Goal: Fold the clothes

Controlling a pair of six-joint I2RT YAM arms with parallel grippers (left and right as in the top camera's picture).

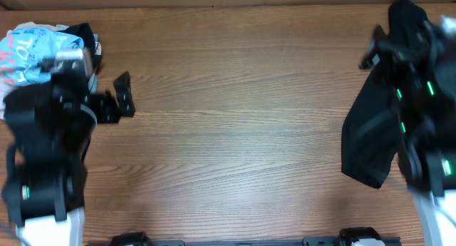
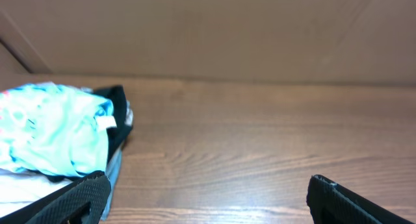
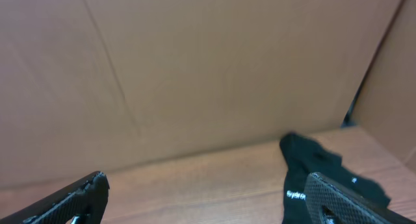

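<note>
My right gripper should next tilt down and to the right in the overhead view, onto the black T-shirt (image 1: 369,142) beside its lettering, since the gripper's fingers face the wall.
The black T-shirt (image 1: 369,142) lies crumpled at the right edge of the table, partly under my right arm. In the right wrist view it shows as a black heap (image 3: 311,162) with small white lettering, just beside the right finger. My right gripper (image 1: 370,52) (image 3: 205,185) is open and empty, with its right finger next to the shirt's left edge. My left gripper (image 1: 125,96) (image 2: 208,185) is open and empty over bare wood at the left, far from the black shirt.
A light blue shirt with pink lettering (image 1: 32,46) (image 2: 55,133) lies bunched at the back left corner, on other pale cloth, just left of the left gripper. A cardboard wall (image 3: 208,68) stands along the back. The wooden table (image 1: 235,132) spans the middle.
</note>
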